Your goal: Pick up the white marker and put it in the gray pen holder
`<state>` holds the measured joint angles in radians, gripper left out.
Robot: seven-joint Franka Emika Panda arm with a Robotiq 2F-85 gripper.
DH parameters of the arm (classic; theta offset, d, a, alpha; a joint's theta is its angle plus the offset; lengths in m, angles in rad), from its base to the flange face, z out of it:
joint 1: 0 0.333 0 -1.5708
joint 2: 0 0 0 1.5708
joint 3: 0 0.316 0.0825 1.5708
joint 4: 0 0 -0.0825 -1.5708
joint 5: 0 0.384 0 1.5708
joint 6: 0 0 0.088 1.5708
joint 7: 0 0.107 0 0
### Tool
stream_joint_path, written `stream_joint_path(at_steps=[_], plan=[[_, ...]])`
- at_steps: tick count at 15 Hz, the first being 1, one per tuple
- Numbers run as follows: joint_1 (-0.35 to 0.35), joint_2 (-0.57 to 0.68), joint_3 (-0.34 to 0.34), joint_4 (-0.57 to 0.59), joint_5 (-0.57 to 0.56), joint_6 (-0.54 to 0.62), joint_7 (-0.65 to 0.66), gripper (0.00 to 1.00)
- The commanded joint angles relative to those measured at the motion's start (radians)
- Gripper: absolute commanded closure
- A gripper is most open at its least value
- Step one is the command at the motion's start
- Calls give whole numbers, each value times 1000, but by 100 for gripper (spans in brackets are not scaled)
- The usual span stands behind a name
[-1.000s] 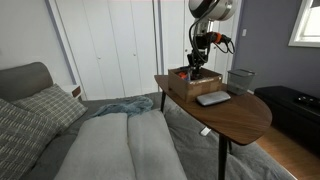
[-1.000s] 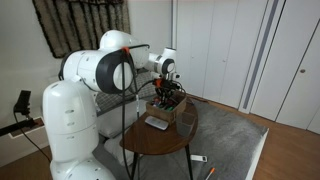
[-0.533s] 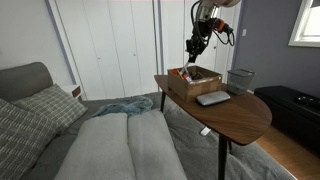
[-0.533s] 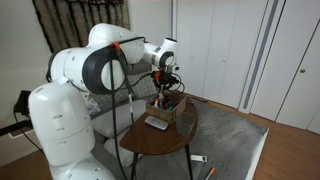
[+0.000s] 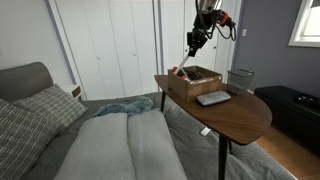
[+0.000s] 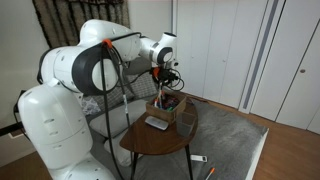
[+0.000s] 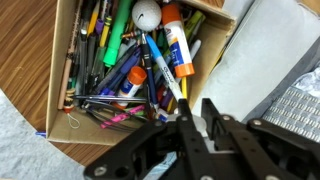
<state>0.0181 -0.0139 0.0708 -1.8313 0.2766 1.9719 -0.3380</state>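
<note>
The marker is still hanging above the pens, so the robot's gripper should go up and turn next, moving from the box (image 5: 192, 79) over the gray pen holder's open top (image 5: 241, 74) to release it.
My gripper (image 7: 201, 113) hangs above the brown cardboard box (image 7: 62, 60) of pens. Its jaws are closed on a slim white marker (image 7: 171, 81), which sticks out from between the fingertips towards the box. In both exterior views the gripper (image 5: 194, 45) (image 6: 160, 78) is well above the box (image 5: 192, 79) on the round wooden table. The gray wire-mesh pen holder (image 5: 241, 78) stands at the far side of the table. A patch of the bed's patterned gray pillow shows at the right edge of the wrist view (image 7: 300, 105).
A flat gray slab (image 5: 212, 98) lies next to the box, but it is out of sight in the wrist view (image 7: 255, 55). The box holds several pens, a glue stick (image 7: 176, 45) and a white ball (image 7: 147, 13). A bed (image 5: 110, 140) lies beside the table.
The gripper has risen out of the cardboard box and is now clearly higher above it, with the white marker in its jaws.
</note>
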Motion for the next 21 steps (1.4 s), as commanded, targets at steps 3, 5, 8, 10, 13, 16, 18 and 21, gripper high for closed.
stream_joint_path(at_steps=[3,5,8,10,13,16,18,21], plan=[[-18,-79,-65,-9,67,-143,-149,95],[-23,-120,-88,-17,34,-166,-157,95],[-35,-178,-123,-21,13,-156,-146,95],[-40,-210,-141,-8,-27,-221,-150,95],[-54,-250,-173,6,-106,-395,-135,95],[-84,-280,-205,-29,-188,-500,-90,95],[-105,-303,-208,-71,-279,-387,-54,95],[-127,-294,-202,-102,-362,-302,53,95]])
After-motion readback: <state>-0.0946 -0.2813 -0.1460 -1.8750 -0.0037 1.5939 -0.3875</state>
